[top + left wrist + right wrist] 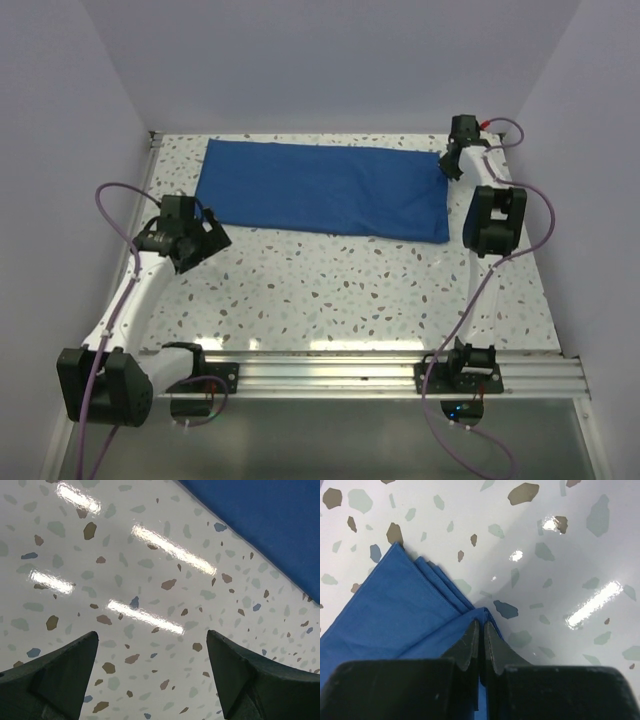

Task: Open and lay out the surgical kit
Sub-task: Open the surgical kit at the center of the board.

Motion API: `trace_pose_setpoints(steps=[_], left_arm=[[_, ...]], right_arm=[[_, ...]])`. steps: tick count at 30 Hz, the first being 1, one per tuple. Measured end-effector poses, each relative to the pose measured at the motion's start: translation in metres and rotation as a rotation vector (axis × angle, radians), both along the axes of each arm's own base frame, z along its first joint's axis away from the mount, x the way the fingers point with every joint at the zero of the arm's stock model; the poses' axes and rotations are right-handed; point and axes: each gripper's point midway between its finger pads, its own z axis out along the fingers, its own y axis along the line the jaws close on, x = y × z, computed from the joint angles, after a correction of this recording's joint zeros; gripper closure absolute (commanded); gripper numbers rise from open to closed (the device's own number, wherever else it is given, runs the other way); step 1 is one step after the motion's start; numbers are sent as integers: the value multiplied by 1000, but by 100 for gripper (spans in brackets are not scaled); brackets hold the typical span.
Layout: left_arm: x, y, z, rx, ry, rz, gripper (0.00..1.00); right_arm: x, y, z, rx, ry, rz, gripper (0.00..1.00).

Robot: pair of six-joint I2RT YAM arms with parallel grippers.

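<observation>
My right gripper needs to lift the fold of the cloth wrap, pull it back and let go, since the bare tabletop by the metal bar (428, 325) lies back from that gripper.
The surgical kit is a royal-blue cloth wrap (325, 190), folded flat in a long rectangle across the far half of the table. No steel tray or instruments show. My right gripper (452, 165) is at the wrap's far right corner; in the right wrist view it (481, 625) is shut on a fold of the blue cloth (405, 610), with several layered edges fanned out beside it. My left gripper (205, 240) hangs open over bare table just off the wrap's near left corner; the left wrist view (152, 640) shows nothing between its fingers and the cloth edge (270, 520) at the upper right.
The white speckled table (350, 290) has walls at the back and on both sides. A metal rail (400, 370) with the arm bases runs along the near edge.
</observation>
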Motion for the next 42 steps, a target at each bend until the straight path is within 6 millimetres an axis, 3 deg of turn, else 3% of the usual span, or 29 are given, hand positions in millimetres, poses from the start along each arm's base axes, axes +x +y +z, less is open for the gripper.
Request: trace_pose_setpoints(steps=[7,12,15,18,21,23,25,27,28,30,32,34,36,38,42], left_arm=[[6,0,19,6,-54,-13,5],[6,-3,25,-2,-71,-39,5],[7,-4,30,-3,-86,-55,4],[10,-6,38,-8,-109,-68,4],[13,-7,43,-13,-127,-72,4],[16,-9,44,-20,-141,-76,4],[21,-11,45,-28,-153,-78,5],[28,-12,44,-35,-158,-68,5],[30,-11,42,-37,-159,-62,5],[37,-10,39,-40,-158,-37,5],[43,-7,39,-40,-170,0,6],[48,-5,42,-40,-190,33,5],[53,-2,44,-50,-216,74,6],[55,-1,41,-60,-225,103,5],[51,1,25,-76,-188,164,5]], right_arm=[[-17,11,38,28,-69,30,100],[-13,37,79,61,-160,101,100],[-12,66,94,92,-191,178,100],[-17,103,97,129,-188,274,100],[-38,150,93,170,-153,398,100],[-69,186,89,199,-108,496,100],[-118,229,91,232,-68,628,100],[-188,270,100,259,-17,775,100],[-216,284,108,274,-18,838,100],[-294,302,137,305,-33,976,100],[-356,290,170,347,-100,1043,100],[-393,261,195,364,-188,1023,100],[-421,235,207,361,-242,985,100],[-445,220,201,356,-213,976,100],[-473,190,146,278,64,913,100]])
